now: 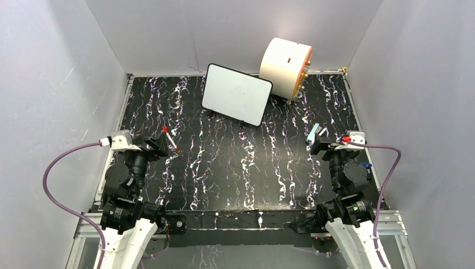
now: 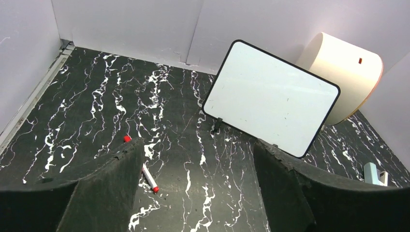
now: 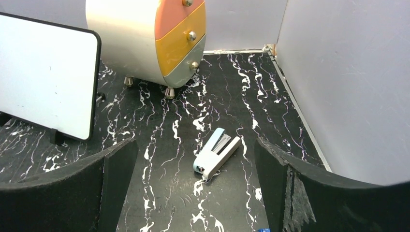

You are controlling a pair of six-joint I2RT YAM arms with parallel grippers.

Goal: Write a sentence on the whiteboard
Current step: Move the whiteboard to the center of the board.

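My left gripper reaches outward and down around the whiteboard's foot nearest the marker next, as the board stands crooked.
The whiteboard [image 1: 236, 93] stands propped on small black feet at the back middle of the table, and its face is blank. No red sentence shows on it in any view. It also shows in the left wrist view [image 2: 268, 99] and the right wrist view [image 3: 43, 77]. A white marker with red ends [image 1: 170, 138] lies on the table beside my left gripper [image 1: 158, 145]; in the left wrist view the marker [image 2: 149, 178] is partly behind the left finger. My left gripper [image 2: 196, 154] is open and empty. My right gripper [image 1: 318, 143] [image 3: 196, 150] is open and empty.
A cream cylinder with coloured drawers [image 1: 285, 66] [image 3: 145, 38] lies on its side behind the board's right edge. A pale blue stapler [image 1: 315, 133] [image 3: 216, 153] lies just ahead of my right gripper. A small blue object [image 1: 365, 165] sits by the right wall.
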